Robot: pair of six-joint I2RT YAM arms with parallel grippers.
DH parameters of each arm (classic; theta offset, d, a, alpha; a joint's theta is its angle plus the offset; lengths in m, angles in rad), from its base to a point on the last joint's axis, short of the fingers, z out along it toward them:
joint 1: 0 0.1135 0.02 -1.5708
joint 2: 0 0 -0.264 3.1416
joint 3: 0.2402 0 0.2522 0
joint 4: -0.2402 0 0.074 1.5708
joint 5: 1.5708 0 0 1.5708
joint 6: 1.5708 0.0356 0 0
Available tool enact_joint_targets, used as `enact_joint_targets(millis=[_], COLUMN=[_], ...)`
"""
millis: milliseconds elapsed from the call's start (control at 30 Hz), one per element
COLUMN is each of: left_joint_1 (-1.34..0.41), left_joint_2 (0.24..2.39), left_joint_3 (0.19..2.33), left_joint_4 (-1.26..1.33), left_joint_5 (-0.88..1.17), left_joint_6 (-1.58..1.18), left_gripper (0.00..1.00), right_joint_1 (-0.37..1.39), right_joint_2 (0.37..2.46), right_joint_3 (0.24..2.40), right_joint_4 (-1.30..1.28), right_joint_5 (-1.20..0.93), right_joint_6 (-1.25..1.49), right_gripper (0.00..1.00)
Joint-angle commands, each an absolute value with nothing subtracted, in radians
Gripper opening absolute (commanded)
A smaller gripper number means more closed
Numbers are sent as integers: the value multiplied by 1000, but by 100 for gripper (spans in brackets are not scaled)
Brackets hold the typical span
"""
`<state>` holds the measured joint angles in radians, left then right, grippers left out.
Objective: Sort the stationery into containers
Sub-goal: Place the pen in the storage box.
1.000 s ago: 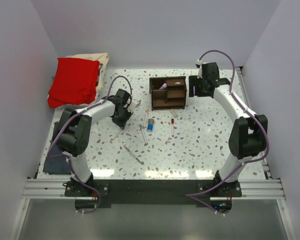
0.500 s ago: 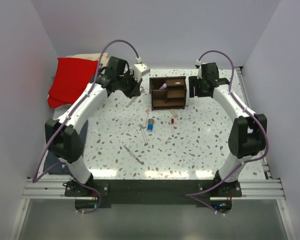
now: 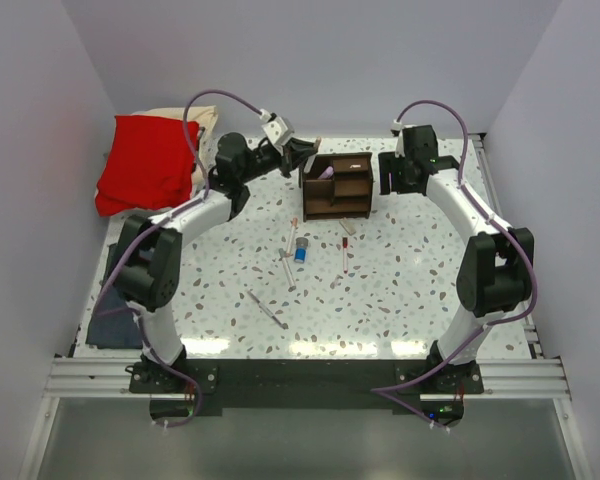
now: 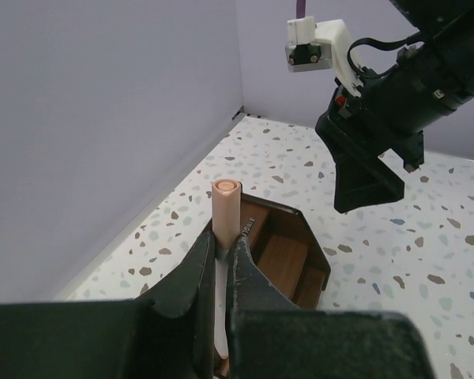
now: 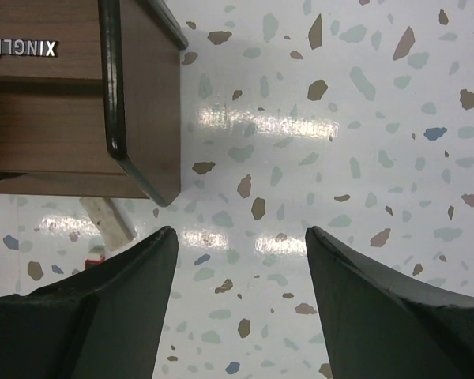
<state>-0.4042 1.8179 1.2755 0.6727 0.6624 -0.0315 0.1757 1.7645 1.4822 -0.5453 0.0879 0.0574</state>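
Note:
The left gripper will next carry the pinkish-beige pen farther over the organizer (image 3: 336, 185), above the organizer's section with the pink item, before it releases the pen.
My left gripper (image 3: 302, 155) hovers at the upper left corner of the dark brown wooden organizer (image 3: 336, 185). In the left wrist view it (image 4: 223, 241) is shut on a pinkish-beige pen (image 4: 225, 207) held upright over the organizer's compartments (image 4: 283, 254). My right gripper (image 3: 391, 173) is open and empty just right of the organizer; its wrist view (image 5: 241, 233) shows the box's corner (image 5: 79, 95). On the table lie a blue-and-white cylinder (image 3: 301, 251), thin pens (image 3: 287, 268) (image 3: 267, 308) (image 3: 345, 255) and a tiny red piece (image 3: 349, 229). A pink item (image 3: 327, 171) sits in the organizer.
A red cloth (image 3: 148, 160) on a beige cloth (image 3: 206, 121) lies at the back left. A folded blue-grey cloth (image 3: 110, 325) lies at the near left edge. Walls close the table on three sides. A small white piece (image 5: 107, 219) lies beside the organizer.
My left arm has risen from the table's middle left and swung back and right to the organizer, carrying the pen. The right arm has not moved.

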Motion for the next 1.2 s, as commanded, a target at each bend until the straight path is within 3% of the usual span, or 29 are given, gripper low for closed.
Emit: enact_joint_targets(millis=[0,300,500,1033,1133,1167], left_joint_1=[-419,-433,-436,-403,-388,-387], left_joint_2=[1911,2057,2057,1967,1826,1787], left_joint_3=[1408,1503,1476,1450,1393,1364], left_joint_4=[885,861,818,741,590,434], left_joint_5=[647,627,584,618,600,565], left_joint_6=[-95,-97,-95,-43,-5,26], left_gripper=[0,0,18,41,44,45], right_joint_1=[172,172,172,173,170,172], right_joint_2=[1730,1720,1729,1801,1786,1783], right_joint_3=[1479,1456,1459,1531,1517,1503], right_joint_4=[-511,-506,-502,-508,-503,-503], right_joint_5=[106,118,121,107,109,106], right_joint_6=[38,28,29,34,32,34], right_gripper=[70,70,70,70,70,70])
